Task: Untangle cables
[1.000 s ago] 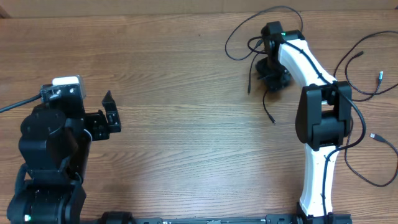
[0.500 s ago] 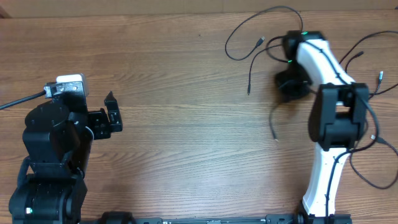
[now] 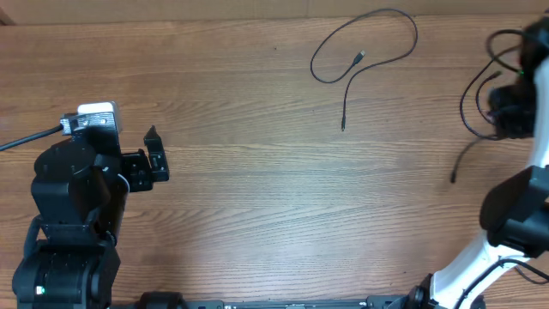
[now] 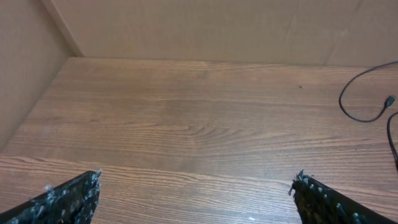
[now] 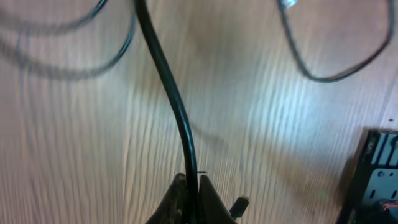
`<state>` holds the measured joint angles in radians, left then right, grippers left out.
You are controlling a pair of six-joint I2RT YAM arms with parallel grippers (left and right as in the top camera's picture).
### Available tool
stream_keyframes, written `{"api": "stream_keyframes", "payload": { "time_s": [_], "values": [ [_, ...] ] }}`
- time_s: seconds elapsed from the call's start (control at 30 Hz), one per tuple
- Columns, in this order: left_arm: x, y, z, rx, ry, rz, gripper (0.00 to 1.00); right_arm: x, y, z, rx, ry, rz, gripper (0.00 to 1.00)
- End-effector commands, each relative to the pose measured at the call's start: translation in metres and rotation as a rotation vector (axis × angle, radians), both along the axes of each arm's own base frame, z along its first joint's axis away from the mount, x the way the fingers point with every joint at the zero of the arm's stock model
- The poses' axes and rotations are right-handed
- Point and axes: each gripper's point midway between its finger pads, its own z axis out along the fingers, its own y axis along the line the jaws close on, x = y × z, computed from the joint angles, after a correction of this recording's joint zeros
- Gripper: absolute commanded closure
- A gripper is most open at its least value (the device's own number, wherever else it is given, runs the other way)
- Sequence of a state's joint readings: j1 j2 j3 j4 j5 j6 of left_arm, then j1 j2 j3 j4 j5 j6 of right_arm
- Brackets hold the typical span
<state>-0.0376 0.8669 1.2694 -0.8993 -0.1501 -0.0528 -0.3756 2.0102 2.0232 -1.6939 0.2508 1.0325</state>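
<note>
My right gripper holds the cable and will next swing back to its right in the overhead view, go down and release it clear of loops, as open tabletop lies below there.
One thin black cable (image 3: 369, 39) lies alone as an open loop at the top centre, one plug end (image 3: 343, 126) pointing to the back right, the other to the front. Its edge shows at the right of the left wrist view as a cable (image 4: 360, 106). My right gripper (image 3: 508, 110) is at the far right edge, shut on another black cable (image 5: 180, 124), which runs straight up from the pinched jaws (image 5: 191, 182). That cable's loose end (image 3: 453, 178) trails left. More cable loops (image 5: 323, 74) lie blurred around it. My left gripper (image 3: 154, 159) (image 4: 196, 183) stands wide open at the left, nothing between its fingers.
A cardboard wall (image 4: 186, 31) closes off the back and left of the wooden table (image 3: 257, 197). The left arm's black body (image 3: 73, 206) fills the near left corner. A black base part (image 5: 379, 180) sits at the right edge of the right wrist view.
My right gripper has closed on a cable and swung from the top centre to the far right edge, dragging cables away from the loop left behind. The left arm has barely moved.
</note>
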Motion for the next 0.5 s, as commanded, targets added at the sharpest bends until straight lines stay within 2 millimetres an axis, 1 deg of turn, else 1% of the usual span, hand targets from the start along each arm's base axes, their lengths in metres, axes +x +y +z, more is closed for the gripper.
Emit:
{"api": "stream_keyframes", "payload": {
  "time_s": [0.0, 0.03, 0.07, 0.23, 0.4, 0.47],
  "values": [
    [0.0, -0.002, 0.005, -0.019, -0.021, -0.005, 0.01, -0.018, -0.034, -0.001, -0.062, 0.023, -0.134, 0.96],
    [0.001, -0.002, 0.005, -0.019, -0.023, -0.005, 0.0, -0.025, -0.045, -0.001, -0.072, 0.028, -0.164, 0.96],
    [0.001, -0.002, 0.005, -0.019, -0.023, -0.005, 0.0, -0.036, -0.06, 0.0, -0.084, 0.035, -0.21, 0.96],
    [0.001, -0.002, 0.006, -0.02, -0.027, -0.005, 0.0, -0.081, -0.11, 0.003, -0.14, 0.075, -0.357, 0.96],
    [0.001, -0.002, 0.006, -0.02, -0.027, -0.005, 0.0, -0.13, -0.151, 0.01, -0.236, 0.15, -0.464, 0.96],
    [0.001, -0.002, 0.006, -0.02, -0.028, -0.005, 0.0, -0.146, -0.167, 0.008, -0.265, 0.164, -0.5, 0.96]
  ]
}}
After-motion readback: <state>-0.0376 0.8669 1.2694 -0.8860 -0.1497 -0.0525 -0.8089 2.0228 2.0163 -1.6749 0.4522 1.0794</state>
